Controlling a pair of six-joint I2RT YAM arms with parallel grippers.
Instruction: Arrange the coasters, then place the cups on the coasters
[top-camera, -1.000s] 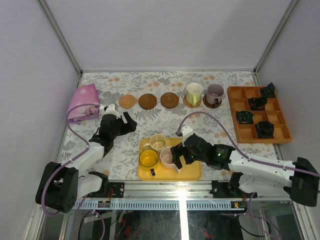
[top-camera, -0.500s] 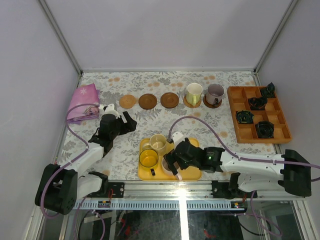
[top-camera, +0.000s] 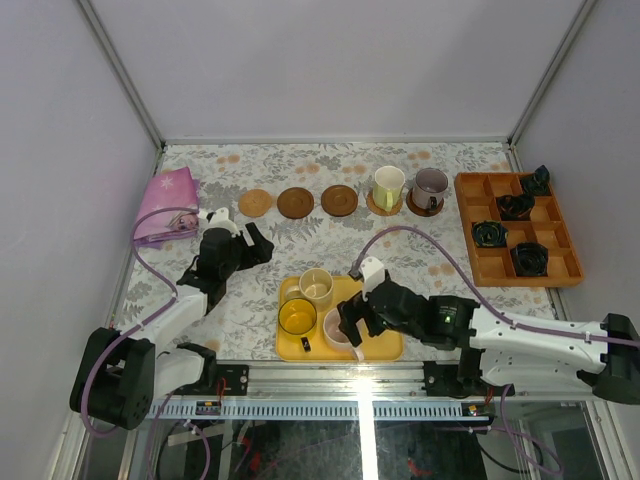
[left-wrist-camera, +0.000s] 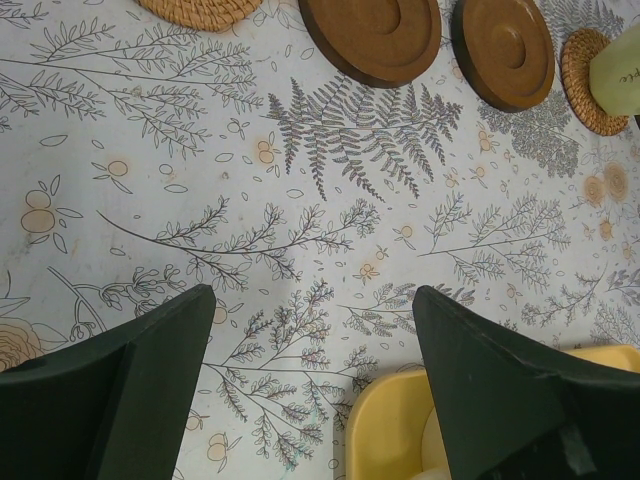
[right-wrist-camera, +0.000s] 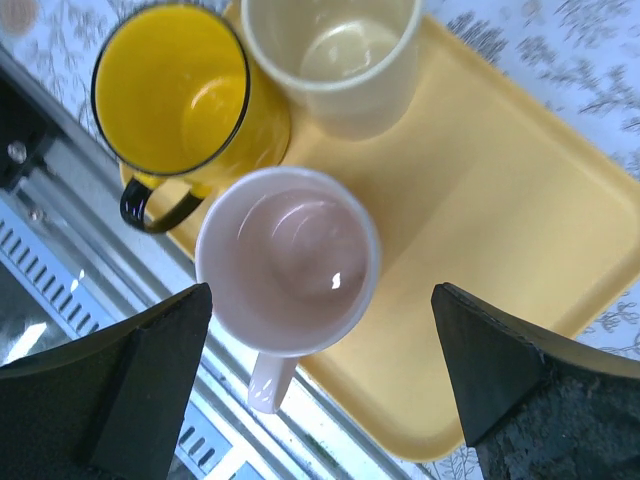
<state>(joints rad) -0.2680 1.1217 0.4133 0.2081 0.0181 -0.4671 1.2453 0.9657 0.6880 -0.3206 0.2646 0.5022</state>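
Observation:
Next, my right gripper moves down and back around the pink cup's handle (top-camera: 358, 353) (right-wrist-camera: 271, 383), since that handle lies below it and nearer the metal front bar.
Three bare coasters lie in a row at the back: a tan one (top-camera: 256, 203) (left-wrist-camera: 200, 10) and two dark brown ones (top-camera: 295, 202) (top-camera: 339, 200) (left-wrist-camera: 372, 35) (left-wrist-camera: 503, 45). To their right, the pale green cup (top-camera: 388, 186) and the purple-grey cup (top-camera: 431, 187) each stand on a coaster. The yellow cup (right-wrist-camera: 180, 90), cream cup (right-wrist-camera: 332, 50) and pink cup (right-wrist-camera: 288, 260) stand on the yellow tray (right-wrist-camera: 500, 230). My right gripper (right-wrist-camera: 322, 292) (top-camera: 352, 325) hangs open over the pink cup, a finger on each side. My left gripper (left-wrist-camera: 312, 295) (top-camera: 255, 245) is open and empty above the cloth.
An orange compartment box (top-camera: 560, 262) with small black objects sits at the right. A pink pouch (top-camera: 165, 203) lies at the far left. The tray's near edge runs close to the table's metal front rail (right-wrist-camera: 60, 250). The tray's corner (left-wrist-camera: 390, 420) shows under my left gripper.
My right gripper has risen a little, staying over the pink cup. The left arm and all other cups and coasters have stayed put, but the pink cup has shifted slightly toward the tray's near edge.

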